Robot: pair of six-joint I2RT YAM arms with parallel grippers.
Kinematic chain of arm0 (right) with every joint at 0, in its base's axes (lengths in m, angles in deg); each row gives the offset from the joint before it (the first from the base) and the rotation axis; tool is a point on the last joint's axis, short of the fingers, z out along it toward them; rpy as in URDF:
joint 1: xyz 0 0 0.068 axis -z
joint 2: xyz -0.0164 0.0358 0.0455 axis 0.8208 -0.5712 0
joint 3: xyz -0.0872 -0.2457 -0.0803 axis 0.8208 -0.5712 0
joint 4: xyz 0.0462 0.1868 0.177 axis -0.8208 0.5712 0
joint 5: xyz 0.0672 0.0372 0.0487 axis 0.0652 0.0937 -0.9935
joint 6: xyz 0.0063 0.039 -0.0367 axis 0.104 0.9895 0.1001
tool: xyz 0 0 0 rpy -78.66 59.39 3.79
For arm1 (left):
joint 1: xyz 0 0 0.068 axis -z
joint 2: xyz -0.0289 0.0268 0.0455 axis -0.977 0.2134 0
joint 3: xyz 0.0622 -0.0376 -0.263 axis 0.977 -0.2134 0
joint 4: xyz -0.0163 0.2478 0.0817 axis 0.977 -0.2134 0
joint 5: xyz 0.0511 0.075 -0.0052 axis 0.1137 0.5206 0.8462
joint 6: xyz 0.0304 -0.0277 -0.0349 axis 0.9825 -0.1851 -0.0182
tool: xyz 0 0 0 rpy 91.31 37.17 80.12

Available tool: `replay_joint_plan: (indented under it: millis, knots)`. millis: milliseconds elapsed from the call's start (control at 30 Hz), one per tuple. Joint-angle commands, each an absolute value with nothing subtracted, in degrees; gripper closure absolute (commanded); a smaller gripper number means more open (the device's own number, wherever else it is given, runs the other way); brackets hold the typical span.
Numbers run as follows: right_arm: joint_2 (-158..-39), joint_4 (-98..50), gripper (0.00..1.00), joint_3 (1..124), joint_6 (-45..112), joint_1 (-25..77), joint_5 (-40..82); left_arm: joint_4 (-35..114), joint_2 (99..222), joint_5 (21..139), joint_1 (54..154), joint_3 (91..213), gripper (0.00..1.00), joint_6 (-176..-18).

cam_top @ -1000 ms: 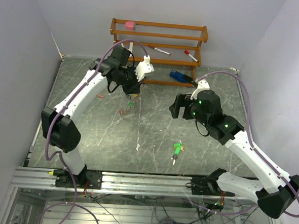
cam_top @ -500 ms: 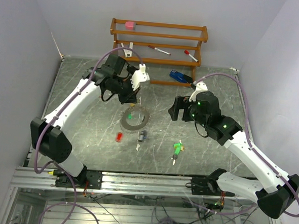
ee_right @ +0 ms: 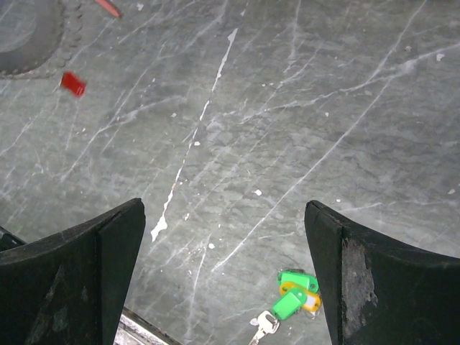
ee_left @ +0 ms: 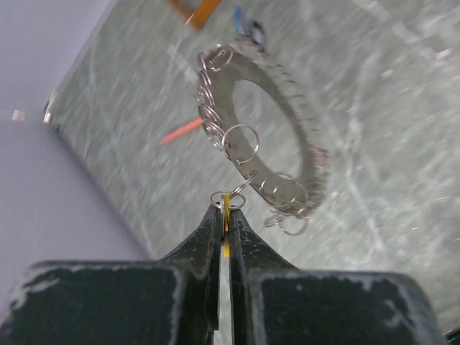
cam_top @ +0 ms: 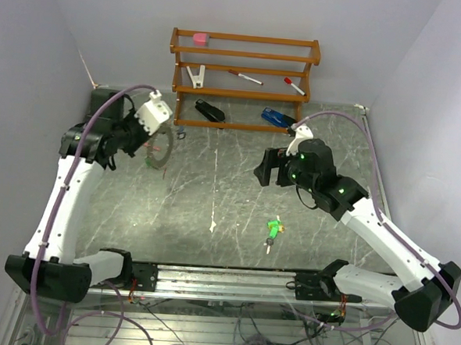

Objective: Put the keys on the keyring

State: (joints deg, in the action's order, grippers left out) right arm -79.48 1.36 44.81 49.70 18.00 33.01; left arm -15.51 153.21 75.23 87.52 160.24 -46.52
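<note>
Next, my left gripper lowers toward the table's side and releases the yellow tag, as bare table lies below it and left in the top view.
The keyring, a wide silvery ring hung with many small split rings, dangles off the table. My left gripper is shut on a yellow tag and a small ring at its lower edge. In the top view the left gripper holds the keyring over the table's left side. A bunch of keys with green and yellow tags lies flat near the front edge, and shows in the top view as the keys. My right gripper hovers above the table, open, with nothing between its fingers; the keys lie below its right finger.
A wooden rack stands at the back with red-capped pens, a pink item, a black item and a blue item. A red tag hangs at the right wrist view's upper left. Walls close in both sides.
The left arm has swung far out to the left, carrying the keyring from the table's middle to the left side. The right gripper has barely shifted and stays open.
</note>
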Motion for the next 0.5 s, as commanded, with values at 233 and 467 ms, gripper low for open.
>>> replay_joint_plan:
  millis: [233, 467]
  knots:
    - [-82.8, -2.0, 0.08, 45.9, 48.0, 18.3, 28.8, -10.4, 148.7, 91.4, 73.0, 151.7, 0.93, -37.5]
    - [-83.4, -1.7, 0.07, 45.9, 47.7, 18.3, 28.1, -9.8, 146.3, 97.7, 68.7, 148.0, 0.93, -28.5]
